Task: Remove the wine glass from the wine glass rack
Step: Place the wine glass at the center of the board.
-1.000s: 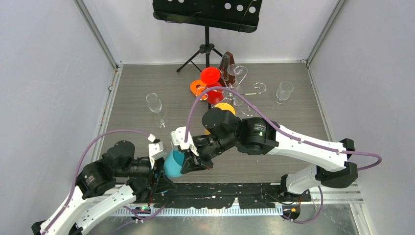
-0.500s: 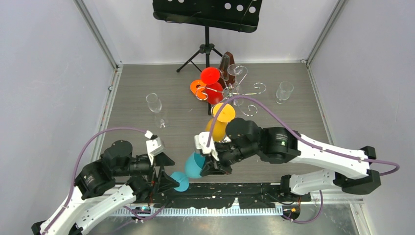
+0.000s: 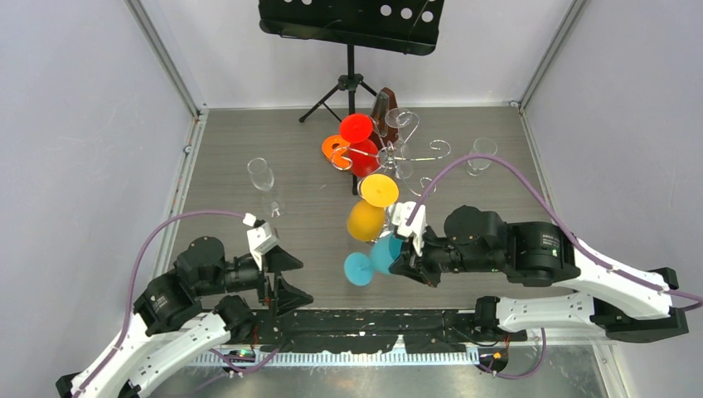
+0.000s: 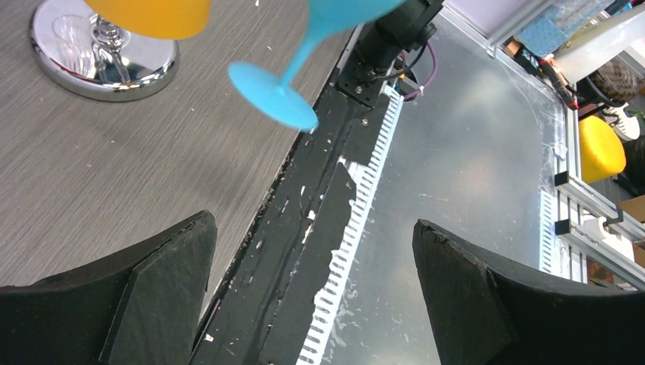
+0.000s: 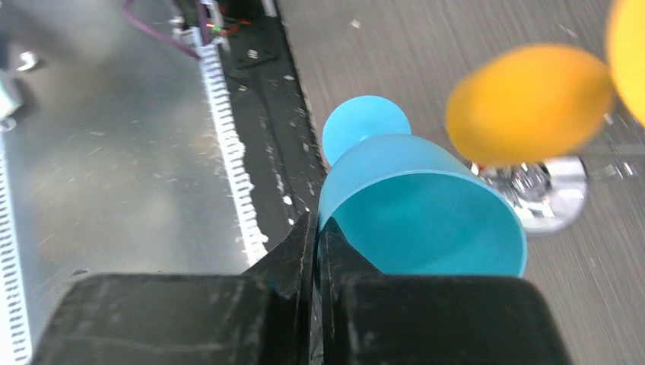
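The blue glass swings outward and turns with my right gripper next. Its foot then comes down onto the empty table point(image 3: 496, 187) beside the clear glass on the right in the top view.
The chrome wine glass rack point(image 3: 390, 153) stands at the back middle; its round base also shows in the left wrist view point(image 4: 103, 57). A blue wine glass point(image 3: 377, 255) is off the rack, tilted above the table, foot to the left. My right gripper point(image 3: 404, 253) is shut on its rim, one finger inside the bowl point(image 5: 426, 213) and one outside. My left gripper point(image 3: 286, 278) is open and empty, left of the glass; the blue foot point(image 4: 272, 93) hangs ahead of its fingers. A yellow-orange glass point(image 3: 366, 220) hangs from the rack beside the blue one.
A red glass point(image 3: 357, 128) hangs on the rack, and an orange object point(image 3: 335, 149) lies on the table behind the rack. Clear glasses stand at the left point(image 3: 261, 176) and the back right point(image 3: 481, 153). A black music stand point(image 3: 352, 25) stands at the back. The black mounting rail point(image 3: 373, 323) runs along the near edge.
My right gripper has carried the blue glass to the right, away from my left gripper. The left gripper has stayed near the front left with its jaws apart.
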